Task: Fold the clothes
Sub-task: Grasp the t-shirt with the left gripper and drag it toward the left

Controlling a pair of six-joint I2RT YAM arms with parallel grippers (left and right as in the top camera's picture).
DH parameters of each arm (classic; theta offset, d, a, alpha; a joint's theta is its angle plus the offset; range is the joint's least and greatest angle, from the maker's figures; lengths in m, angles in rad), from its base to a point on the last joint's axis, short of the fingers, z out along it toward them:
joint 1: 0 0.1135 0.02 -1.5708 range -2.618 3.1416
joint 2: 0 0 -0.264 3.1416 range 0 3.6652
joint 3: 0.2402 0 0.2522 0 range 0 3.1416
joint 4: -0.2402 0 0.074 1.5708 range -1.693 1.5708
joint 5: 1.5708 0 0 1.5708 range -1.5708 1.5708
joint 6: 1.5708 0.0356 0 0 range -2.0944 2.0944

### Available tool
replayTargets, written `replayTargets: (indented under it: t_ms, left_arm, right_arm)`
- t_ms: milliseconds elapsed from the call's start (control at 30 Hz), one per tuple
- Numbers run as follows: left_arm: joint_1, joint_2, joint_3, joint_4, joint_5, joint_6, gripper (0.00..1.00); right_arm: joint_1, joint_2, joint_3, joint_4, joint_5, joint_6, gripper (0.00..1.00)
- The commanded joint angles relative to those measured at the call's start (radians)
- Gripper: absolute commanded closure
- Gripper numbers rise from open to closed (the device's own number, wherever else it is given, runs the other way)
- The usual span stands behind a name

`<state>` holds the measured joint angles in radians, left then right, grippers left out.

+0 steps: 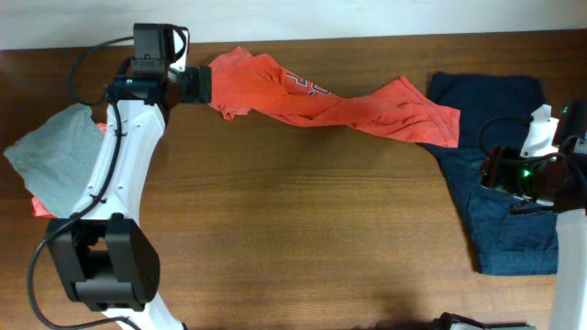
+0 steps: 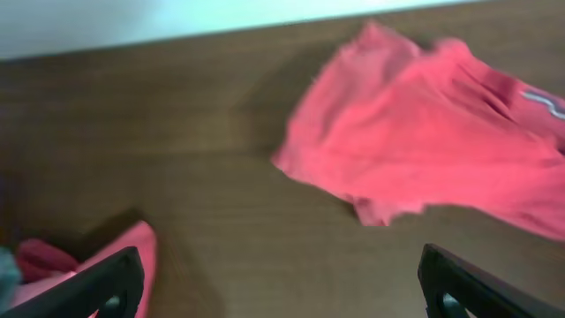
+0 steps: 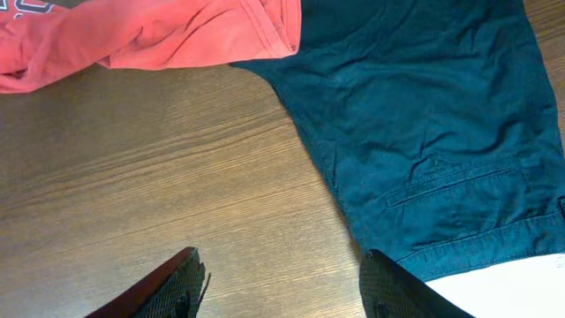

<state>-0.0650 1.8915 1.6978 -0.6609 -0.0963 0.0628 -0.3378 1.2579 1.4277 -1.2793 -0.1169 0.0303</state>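
My left gripper goes down and to its right in the overhead view next, and brings its open fingers around the shirt's jutting near tip (image 1: 228, 114) (image 2: 380, 212).
The red-orange T-shirt (image 1: 339, 103) lies stretched and twisted along the far side of the table, its lettering partly showing. Its right end overlaps the navy garment (image 1: 500, 220), which lies spread flat at the right. My left gripper (image 1: 197, 84) is at the shirt's left end. In the left wrist view it (image 2: 282, 291) is open and empty above bare wood, with the shirt (image 2: 424, 132) ahead of it. My right gripper (image 1: 500, 174) hovers over the navy garment's left edge. In the right wrist view it (image 3: 282, 287) is open and empty over wood, beside the navy cloth (image 3: 424, 115) and the shirt's hem (image 3: 159, 35).
A plain grey folded shirt (image 1: 55, 156) lies at the left edge over an orange-red one (image 1: 41, 206). Red cloth (image 2: 132, 252) shows by my left finger. The wooden table (image 1: 293, 220) has a far edge against a white wall.
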Motion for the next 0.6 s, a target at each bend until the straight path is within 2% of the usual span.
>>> replayTargets:
  t_ms: [0,200,300,467,567]
  left_arm:
    - [-0.018,0.003,-0.002,-0.042,0.075,-0.018,0.01]
    - [-0.046,0.005,-0.009,-0.089,0.075,-0.018,0.01]
    - [-0.06,0.02,-0.032,-0.097,0.075,-0.018,0.04]
    - [-0.06,0.114,-0.084,-0.046,0.075,-0.018,0.04]
    - [-0.06,0.19,-0.084,0.009,0.075,-0.012,0.1]
  right_arm:
    - [-0.004,-0.004,0.002,0.0,0.005,0.012,0.38]
    - [-0.004,-0.004,0.002,0.0,0.006,0.012,0.38]
    - [-0.004,-0.004,0.002,0.0,0.006,0.012,0.38]
    - [-0.004,-0.004,0.002,0.001,0.006,0.012,0.38]
    - [-0.004,-0.004,0.002,0.004,0.006,0.012,0.38]
